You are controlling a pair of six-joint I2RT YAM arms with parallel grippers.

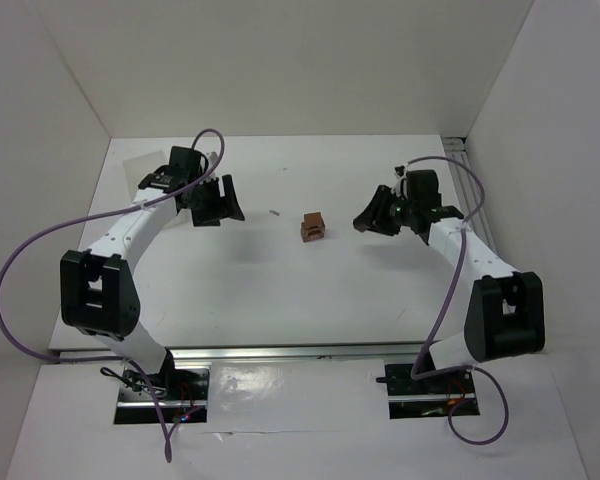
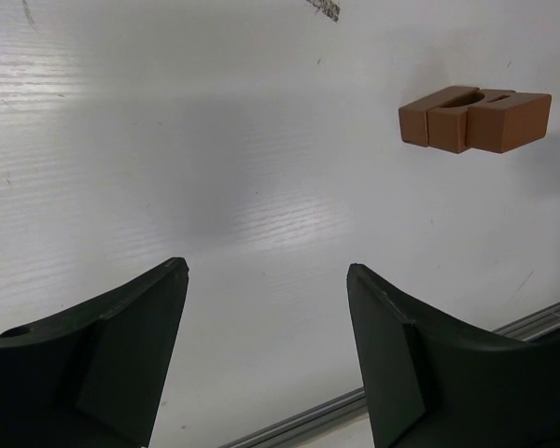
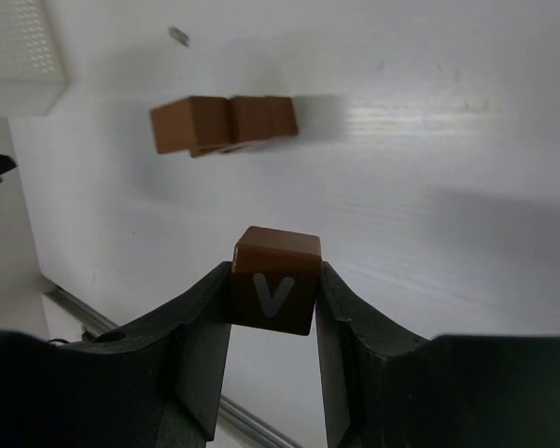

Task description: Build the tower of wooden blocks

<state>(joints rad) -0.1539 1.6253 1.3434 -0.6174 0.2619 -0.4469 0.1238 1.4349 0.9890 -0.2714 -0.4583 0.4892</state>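
Observation:
Back toward the base and down, I will bring my right gripper to the bare tabletop point(image 1: 367, 264) beside the cluster to release the V-marked cube, as that patch is clear.
A low cluster of reddish-brown wood blocks point(image 1: 312, 227) sits on the white table between the two arms, its pieces pressed side by side. It shows at the upper right in the left wrist view point(image 2: 474, 119) and at the upper left in the right wrist view point(image 3: 224, 124). My right gripper point(image 3: 275, 276) is shut on a reddish-brown cube point(image 3: 278, 250) marked with a pale V, held above the table short of the cluster. In the top view the right gripper point(image 1: 366, 222) hovers to the cluster's right. My left gripper point(image 1: 222, 210) is to its left, open and empty point(image 2: 266, 269).
A tiny dark sliver point(image 1: 275, 212) lies on the table left of the blocks. A white tray corner point(image 3: 19, 56) shows at the far left in the right wrist view. A metal rail point(image 1: 280, 352) runs along the table's near edge. White walls enclose three sides.

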